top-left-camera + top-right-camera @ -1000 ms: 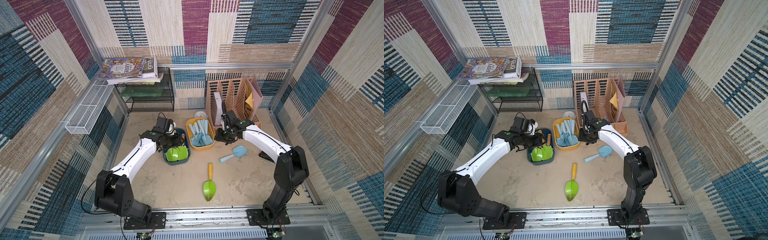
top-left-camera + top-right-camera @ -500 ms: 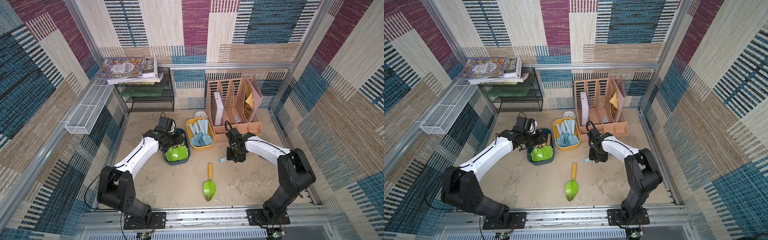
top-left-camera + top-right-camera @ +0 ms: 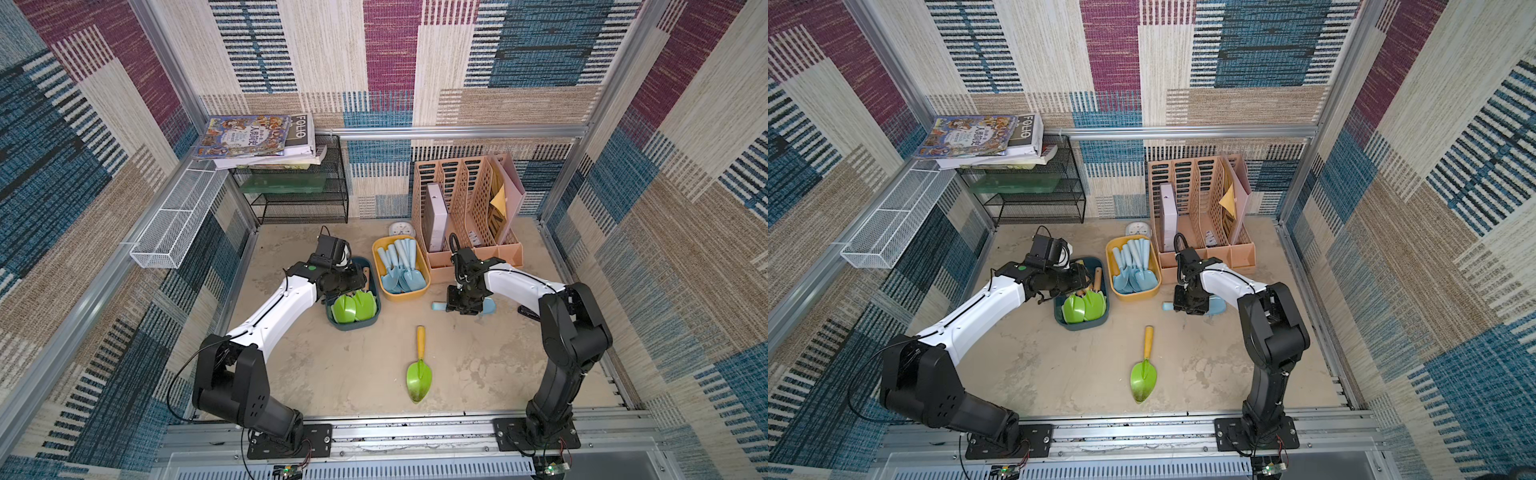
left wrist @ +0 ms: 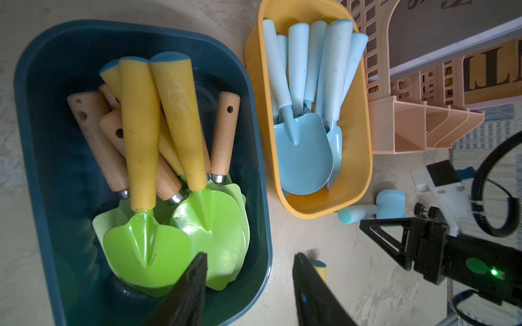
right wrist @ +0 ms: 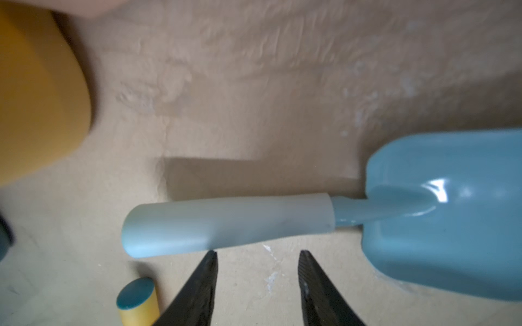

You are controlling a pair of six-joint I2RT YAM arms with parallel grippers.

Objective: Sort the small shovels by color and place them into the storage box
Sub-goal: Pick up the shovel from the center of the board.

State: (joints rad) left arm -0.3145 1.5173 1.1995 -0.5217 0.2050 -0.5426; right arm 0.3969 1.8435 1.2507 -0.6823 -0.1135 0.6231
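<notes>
Next, my right gripper moves outward toward the yellow box (image 4: 356, 141) and swings the pale blue shovel's handle round between its fingers, as that handle lies crosswise ahead of them.
Several green-bladed shovels (image 4: 147, 248) with yellow or wooden handles lie in the dark teal box (image 4: 36, 169). Several pale blue shovels (image 4: 303, 158) fill the yellow box (image 4: 356, 141). My left gripper (image 4: 250, 255) hangs open and empty above the teal box's rim (image 3: 353, 326). A loose pale blue shovel (image 5: 226, 223) lies flat on the floor. My right gripper (image 5: 257, 252) is low over it, open, fingertips just beside its handle (image 3: 438, 306). Another green shovel (image 3: 419, 374) with a yellow handle lies near the front, seen in both top views (image 3: 1143, 376).
A peach file organiser (image 3: 465, 208) stands behind the right arm, close to the yellow box (image 3: 405, 296). A black wire rack (image 3: 299, 195) with books is at the back left. A white wire basket (image 3: 174, 224) hangs on the left wall.
My right arm swung from beside the yellow box out and down to the loose blue shovel on the floor. The left gripper stayed over the teal box.
</notes>
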